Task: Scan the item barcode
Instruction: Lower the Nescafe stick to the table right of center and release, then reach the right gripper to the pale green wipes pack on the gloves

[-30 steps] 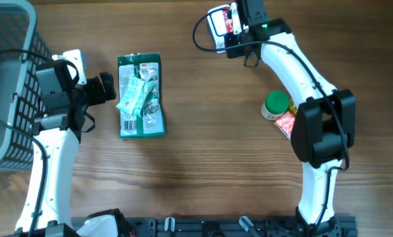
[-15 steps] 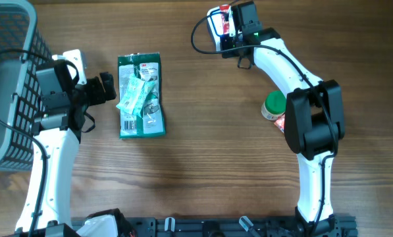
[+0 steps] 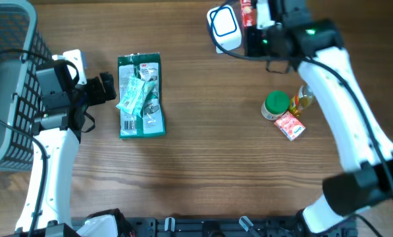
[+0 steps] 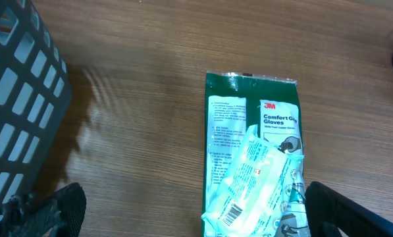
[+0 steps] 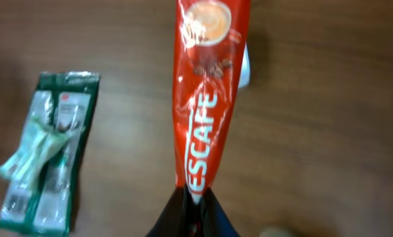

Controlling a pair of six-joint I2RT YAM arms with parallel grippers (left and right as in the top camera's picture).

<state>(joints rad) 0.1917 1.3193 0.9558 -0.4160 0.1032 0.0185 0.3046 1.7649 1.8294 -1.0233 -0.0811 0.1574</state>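
Observation:
I will move my right gripper back and down next to let go of the sachet on the bare tabletop beside the green-lidded jar. That spot is below the gripper and nearer my base.
My right gripper is shut on the lower end of a red Nescafe coffee sachet, which stands up away from the wrist camera. In the overhead view the sachet hangs just right of the white barcode scanner at the table's far edge, held by the right gripper. Behind the sachet, only a white sliver of the scanner shows. My left gripper stands open beside the left edge of a green glove package, holding nothing. Its dark fingertips frame the package.
A pale blue sachet with a barcode lies on the green package. A grey plastic basket stands at the far left. A green-lidded jar, a small yellow bottle and a red packet lie at mid right.
The right arm has swung to the right and carried the red sachet off the scanner's face to its right side. The left arm and the green package have not moved.

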